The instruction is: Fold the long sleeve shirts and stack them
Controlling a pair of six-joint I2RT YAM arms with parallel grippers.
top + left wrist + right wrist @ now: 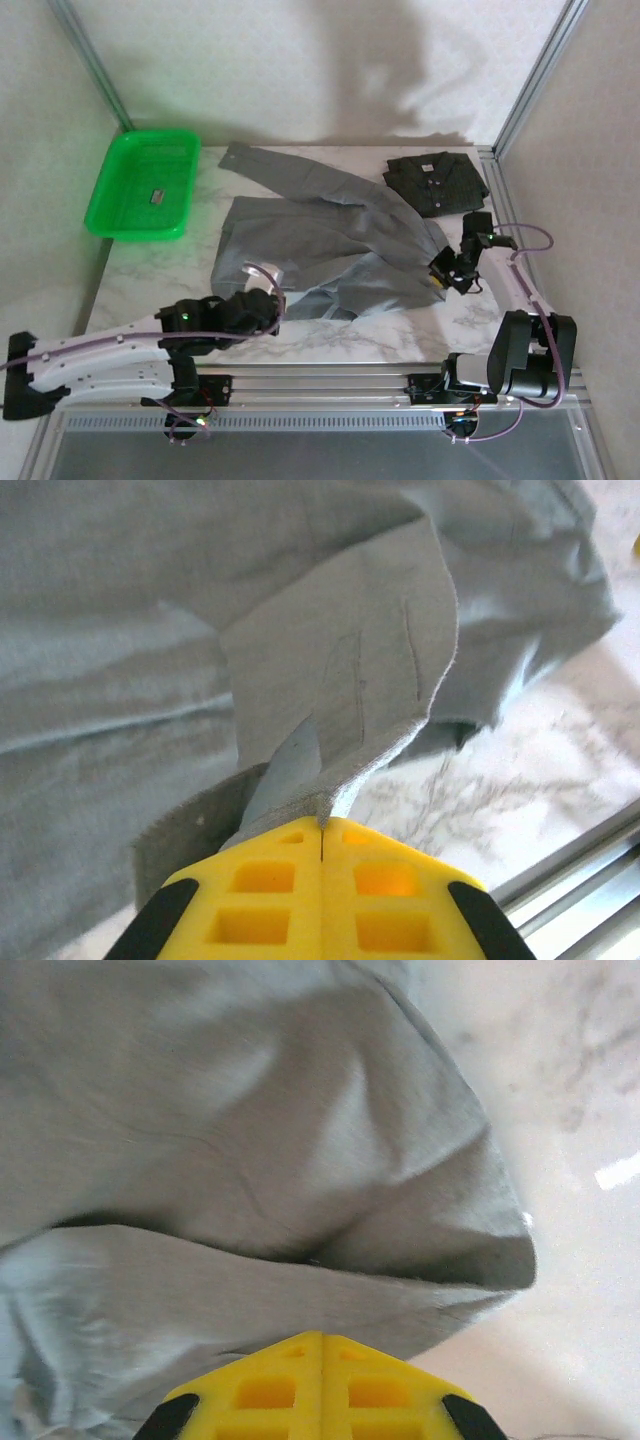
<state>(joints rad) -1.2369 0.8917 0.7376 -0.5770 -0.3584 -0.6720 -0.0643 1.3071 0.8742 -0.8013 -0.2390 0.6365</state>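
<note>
The robot's left gripper should next pull the bunched cloth straight, back and down to the shirt's near corner on the tray side, below and beside the gripper, and let go of it there.
A medium grey long sleeve shirt (330, 240) lies spread and rumpled across the middle of the marble table, one sleeve reaching to the back left. The charcoal long sleeve shirt (435, 182) sits folded at the back right. My left gripper (268, 300) is at the grey shirt's near left edge. In the left wrist view its yellow jaws (322, 825) are shut on a lifted corner of grey cloth (340, 680). My right gripper (442, 268) is at the shirt's right edge. In the right wrist view it (322, 1336) is shut, with a fold of grey cloth (250, 1160) running into the tips.
A green plastic tray (110, 200) holding a small dark item stands at the back left corner. Bare marble (400, 335) shows along the near edge, just ahead of the aluminium rail (330, 385). White walls and metal frame posts close in the table.
</note>
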